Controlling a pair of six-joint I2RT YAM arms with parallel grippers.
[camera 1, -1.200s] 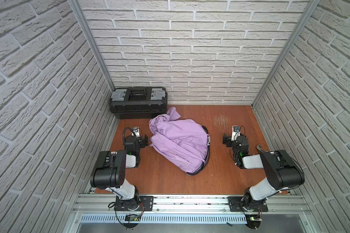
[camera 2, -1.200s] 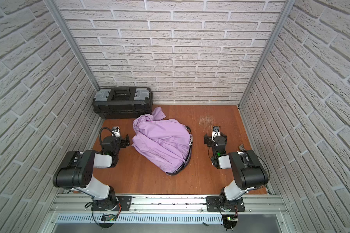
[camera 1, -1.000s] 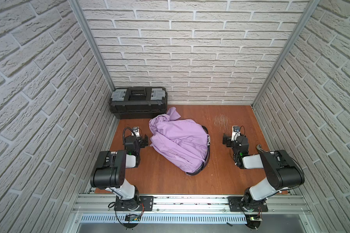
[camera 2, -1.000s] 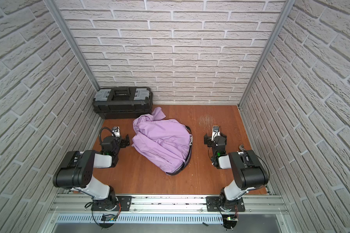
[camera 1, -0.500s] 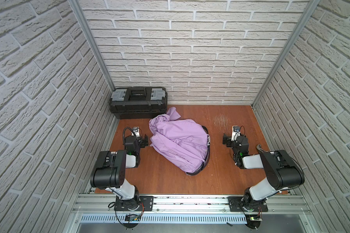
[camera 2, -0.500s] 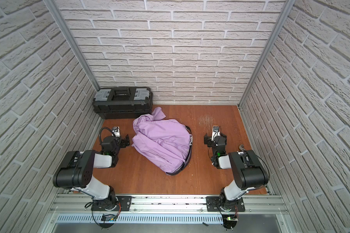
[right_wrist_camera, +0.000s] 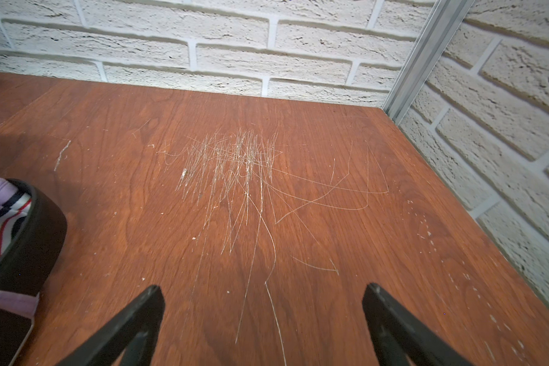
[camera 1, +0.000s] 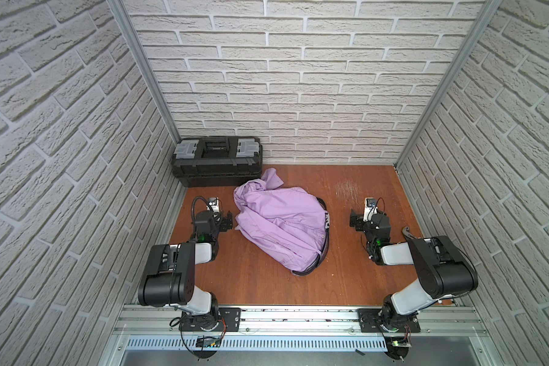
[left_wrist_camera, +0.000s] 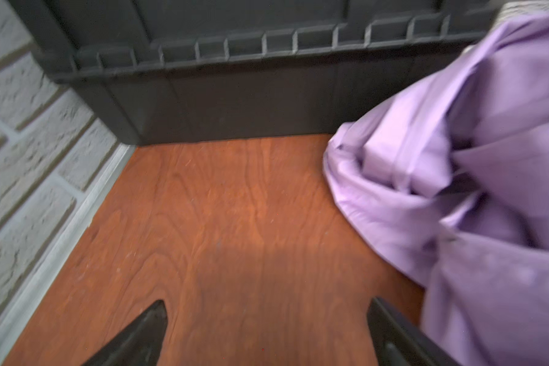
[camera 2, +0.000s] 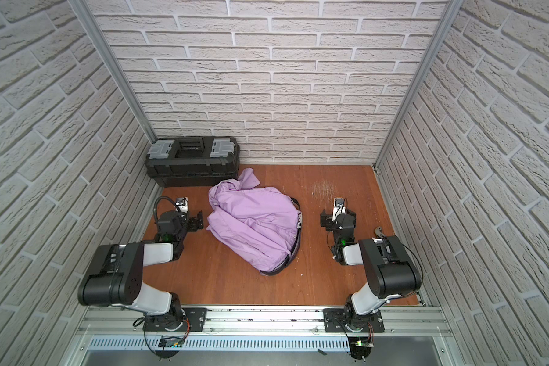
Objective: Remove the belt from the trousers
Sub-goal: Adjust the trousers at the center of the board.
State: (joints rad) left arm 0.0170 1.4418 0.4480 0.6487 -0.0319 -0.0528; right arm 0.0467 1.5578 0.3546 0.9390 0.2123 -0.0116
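Observation:
My right gripper next crosses bare wood toward the trousers (camera 1: 279,221), tilting down onto the belt at the buckle's near end (camera 1: 327,232), since the strap lies exposed there.
The lilac trousers (camera 1: 279,221) lie crumpled in a heap in the middle of the wooden floor, seen in both top views. The black belt (camera 1: 325,250) runs along the heap's right and near edge, with its silver buckle (camera 1: 327,220) on the right side. My left gripper (camera 1: 227,221) stands open just left of the trousers, nothing between its fingers. The left wrist view shows the left gripper (left_wrist_camera: 267,304) over bare wood, with the trousers (left_wrist_camera: 473,190) beside it. My right gripper (camera 1: 355,219) is open to the right of the buckle. In the right wrist view the right gripper (right_wrist_camera: 262,286) is empty and a loop of belt (right_wrist_camera: 29,247) shows at the edge.
A black toolbox (camera 1: 217,161) stands against the back wall at the far left, touching the trousers' far tip. Brick walls close in the left, back and right. A small grey hooked object (camera 1: 408,233) lies by the right wall. Scratched bare wood (right_wrist_camera: 235,164) lies ahead of the right gripper.

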